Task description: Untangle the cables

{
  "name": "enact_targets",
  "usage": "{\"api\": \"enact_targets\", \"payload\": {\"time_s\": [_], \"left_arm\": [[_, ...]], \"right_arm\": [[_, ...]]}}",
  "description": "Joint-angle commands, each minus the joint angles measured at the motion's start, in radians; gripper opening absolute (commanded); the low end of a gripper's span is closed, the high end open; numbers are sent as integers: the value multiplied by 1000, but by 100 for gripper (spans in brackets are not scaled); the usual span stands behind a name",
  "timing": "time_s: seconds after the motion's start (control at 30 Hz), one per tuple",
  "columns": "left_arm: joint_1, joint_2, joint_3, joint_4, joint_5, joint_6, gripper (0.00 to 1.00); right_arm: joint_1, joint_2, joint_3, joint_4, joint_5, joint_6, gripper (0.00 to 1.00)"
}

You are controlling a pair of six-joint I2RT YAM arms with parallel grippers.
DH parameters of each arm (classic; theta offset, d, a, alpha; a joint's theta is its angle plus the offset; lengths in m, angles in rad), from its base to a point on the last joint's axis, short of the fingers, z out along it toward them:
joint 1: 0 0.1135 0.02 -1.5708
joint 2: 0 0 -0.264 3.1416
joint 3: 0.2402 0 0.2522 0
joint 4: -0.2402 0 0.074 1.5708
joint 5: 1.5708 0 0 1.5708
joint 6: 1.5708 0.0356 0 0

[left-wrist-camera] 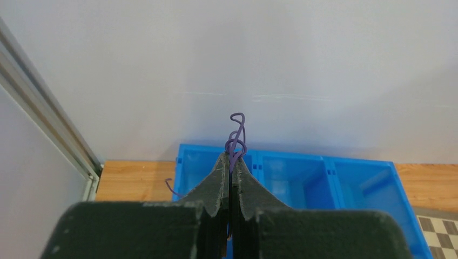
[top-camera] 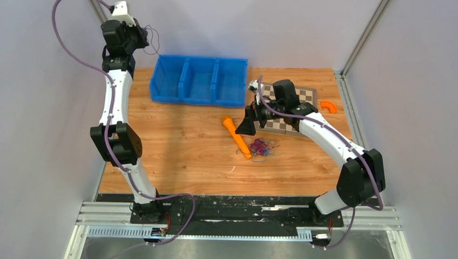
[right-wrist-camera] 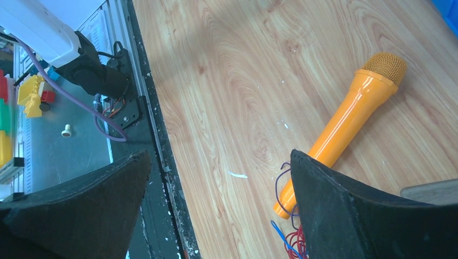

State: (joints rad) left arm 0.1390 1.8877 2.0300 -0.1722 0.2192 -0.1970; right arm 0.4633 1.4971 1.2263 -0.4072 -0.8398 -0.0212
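Observation:
My open right gripper should next move down and back onto the strands on the side away from the microphone [top-camera: 236,136], because the bunch is lower and closer to my base.
A bunch of red, blue and dark purple cables [top-camera: 261,147] lies on the wooden table by the tail end of an orange microphone [top-camera: 236,136]. My right gripper [top-camera: 248,125] hovers just behind it, open and empty. In the right wrist view my right gripper [right-wrist-camera: 220,155] stands wide open, with the cables [right-wrist-camera: 289,237] partly hidden behind the right finger [right-wrist-camera: 351,205]. My left gripper [top-camera: 141,38] is raised high at the far left, shut on a single dark purple cable [top-camera: 154,40]. In the left wrist view this purple cable [left-wrist-camera: 236,132] loops up out of my shut left gripper [left-wrist-camera: 231,156].
A blue bin [top-camera: 200,80] with three compartments stands at the back; it also shows in the left wrist view [left-wrist-camera: 324,178]. A checkerboard [top-camera: 286,110] lies under the right arm. An orange curved piece [top-camera: 328,106] sits at the right. The microphone [right-wrist-camera: 351,118] lies diagonally.

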Motion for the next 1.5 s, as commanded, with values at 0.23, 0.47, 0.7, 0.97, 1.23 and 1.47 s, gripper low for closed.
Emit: {"api": "enact_targets", "payload": {"time_s": [0.23, 0.47, 0.7, 0.97, 1.23, 1.47], "left_arm": [[2, 202, 3, 8, 47, 11, 0], [4, 248, 5, -80, 152, 21, 33], [23, 90, 26, -274, 175, 90, 97], [24, -243, -245, -370, 414, 186, 100], [-6, -584, -635, -251, 621, 154, 100], [-47, -712, -718, -358, 695, 258, 100]], "right_arm": [[-20, -1, 16, -30, -20, -36, 100], [-73, 19, 77, -200, 63, -162, 100], [-90, -29, -1, -341, 311, -300, 100], [-91, 36, -130, -317, 471, -343, 92], [-62, 226, -154, -219, 454, -351, 69], [-89, -26, -172, -335, 346, -412, 0]]}}
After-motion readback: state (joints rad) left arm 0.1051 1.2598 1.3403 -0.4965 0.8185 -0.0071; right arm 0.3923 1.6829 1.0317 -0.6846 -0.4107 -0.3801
